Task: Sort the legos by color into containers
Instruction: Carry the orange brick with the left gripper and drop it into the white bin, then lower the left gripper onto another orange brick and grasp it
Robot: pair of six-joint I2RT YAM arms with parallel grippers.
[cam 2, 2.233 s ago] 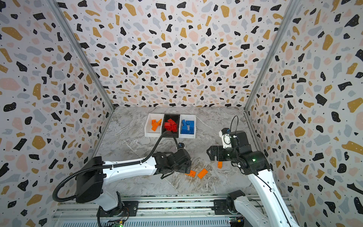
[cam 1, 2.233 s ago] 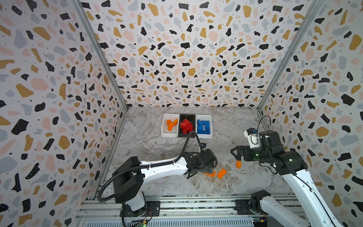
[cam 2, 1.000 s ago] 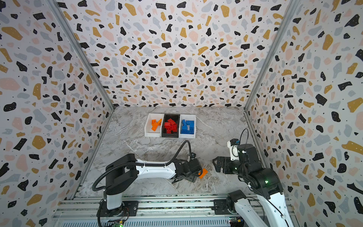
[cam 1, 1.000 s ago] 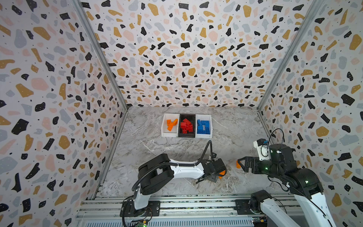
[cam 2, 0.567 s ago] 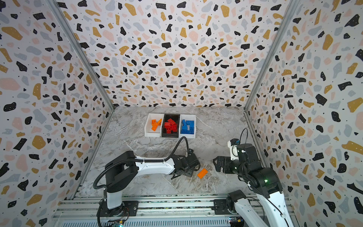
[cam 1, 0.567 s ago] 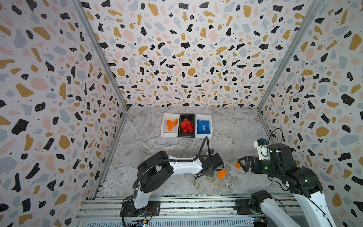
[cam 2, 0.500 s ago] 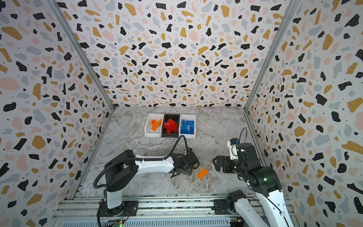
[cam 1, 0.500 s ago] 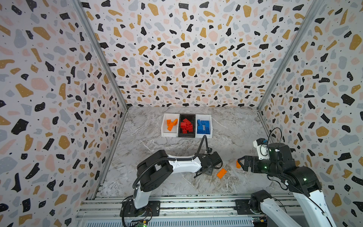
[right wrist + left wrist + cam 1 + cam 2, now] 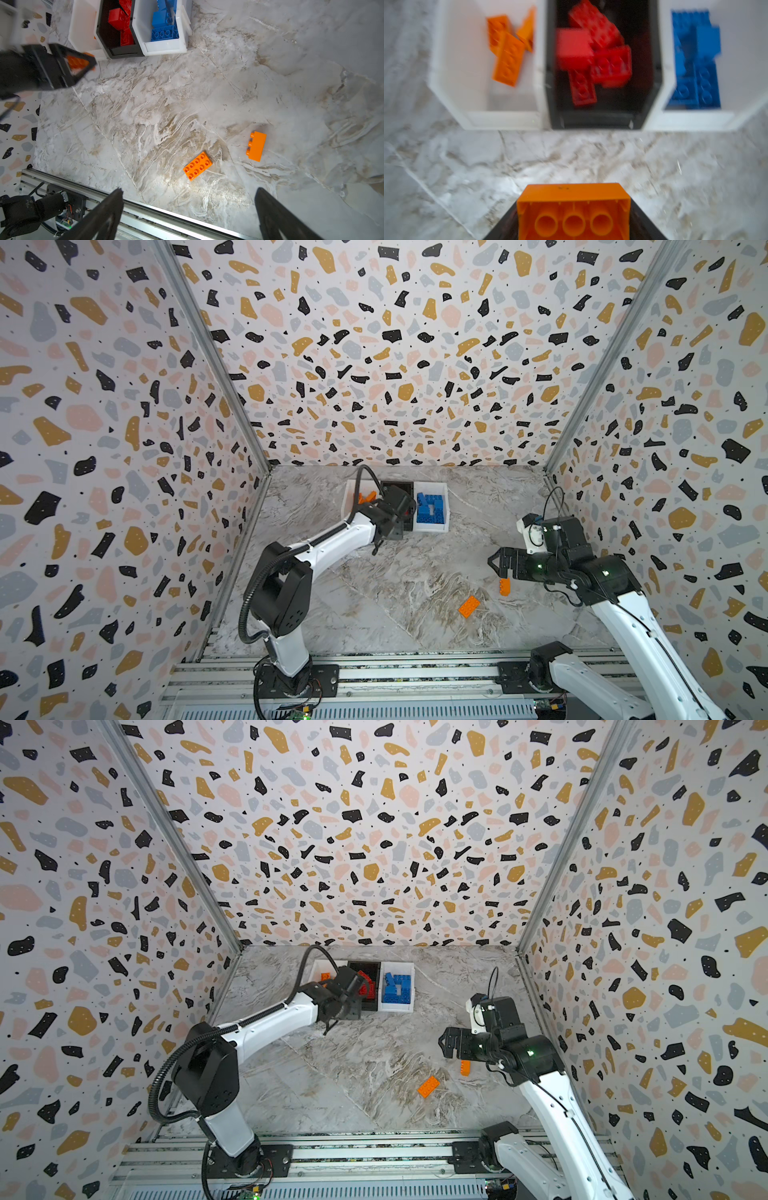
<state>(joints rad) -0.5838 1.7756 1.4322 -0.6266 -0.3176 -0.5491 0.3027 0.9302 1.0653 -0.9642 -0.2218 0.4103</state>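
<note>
The white bin with orange legos lies outward, so my left gripper will next carry the orange lego outward over it and release it among its color.
My left gripper [image 9: 399, 508] is shut on an orange lego [image 9: 571, 193], held hollow side toward the wrist camera, just in front of the containers. The left white bin [image 9: 446, 87] holds orange legos [image 9: 507, 54], the black bin [image 9: 591, 122] red ones [image 9: 591, 56], and the right white bin [image 9: 685, 122] blue ones [image 9: 695, 68]. Two orange legos remain on the table in both top views: a flat one [image 9: 469, 606] and one on its side [image 9: 504, 586]. My right gripper [image 9: 500, 566] hovers open high above the table, holding nothing.
Terrazzo-patterned walls enclose the marble table [image 9: 399, 572] on three sides. A metal rail [image 9: 395, 672] with both arm bases runs along the front edge. The left arm [image 9: 328, 543] stretches diagonally from its base toward the bins.
My left gripper closed on an orange lego near the table's front and carried it back and up to the bins. The right gripper stayed open and rose slightly.
</note>
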